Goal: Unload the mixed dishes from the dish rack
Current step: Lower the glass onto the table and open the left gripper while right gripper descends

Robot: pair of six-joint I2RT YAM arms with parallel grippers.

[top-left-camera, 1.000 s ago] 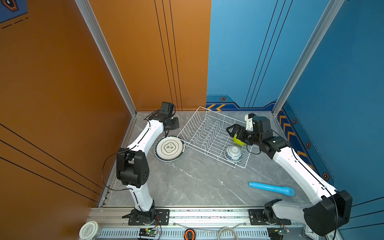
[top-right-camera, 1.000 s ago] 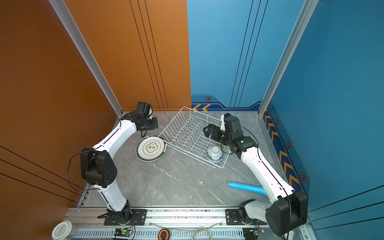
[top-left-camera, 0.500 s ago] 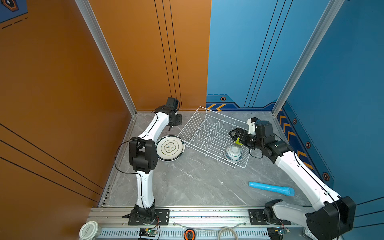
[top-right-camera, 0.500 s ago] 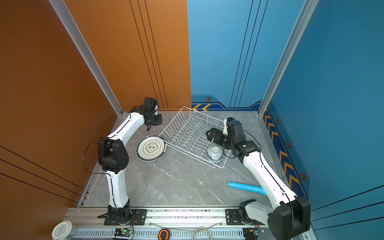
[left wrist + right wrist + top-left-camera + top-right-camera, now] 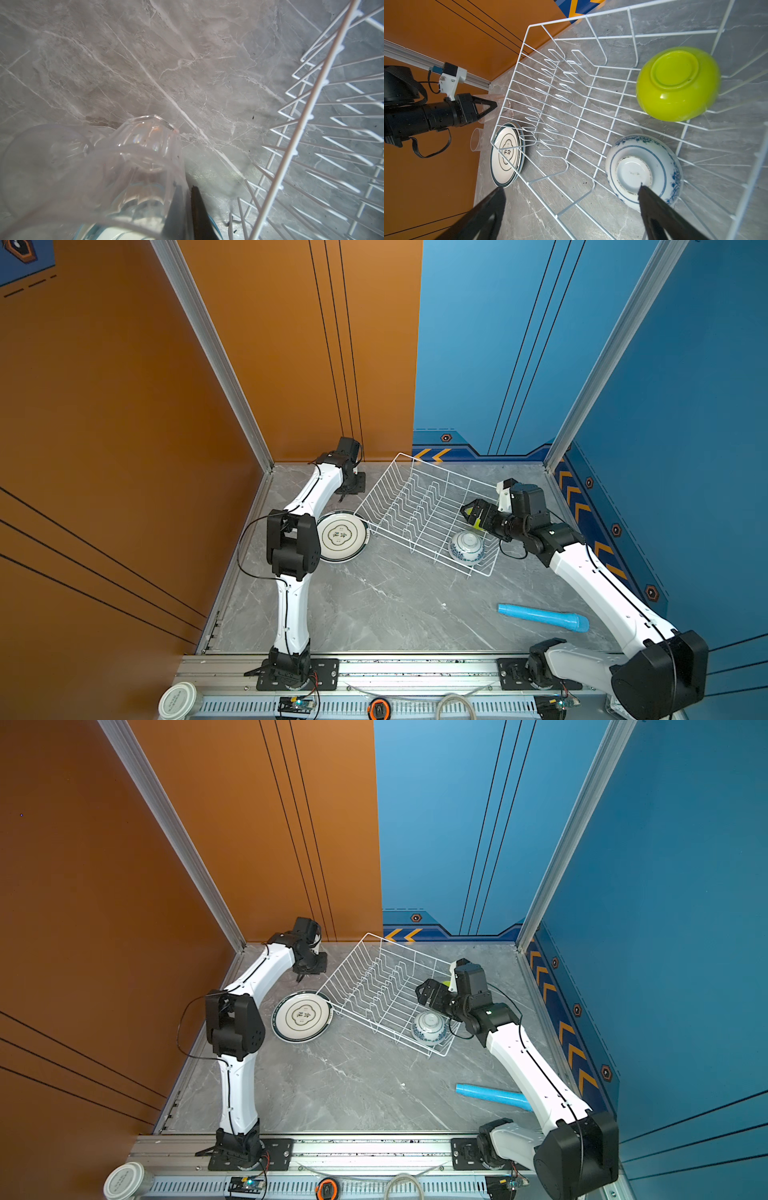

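Note:
Next, my left gripper moves slightly down toward the marble beyond the stacked plates and releases the glass cup's side, because that spot lies clear of the rack (image 5: 415,506).
The white wire dish rack (image 5: 415,506) (image 5: 571,99) holds an upturned lime-green bowl (image 5: 677,83) and an upturned white-and-blue bowl (image 5: 467,546) (image 5: 643,168). My right gripper (image 5: 471,514) (image 5: 571,187) hangs open over the rack, one fingertip above the patterned bowl. My left gripper (image 5: 347,491) (image 5: 186,187) is shut on the wall of a clear glass cup (image 5: 124,166) (image 5: 492,97), outside the rack near the back left corner. A second glass cup (image 5: 476,139) is by the orange wall. Dark-rimmed plates (image 5: 343,536) (image 5: 506,153) lie stacked on the table beside the rack.
A light blue tube (image 5: 542,617) lies on the marble table at the front right, beside the right arm. Orange and blue walls close the table on three sides. A white lidded can (image 5: 176,699) sits by the front rail.
The left arm's elbow has swung up and rightward while its wrist shifted slightly toward the back wall with the cup. The right gripper has dropped a little toward the patterned bowl.

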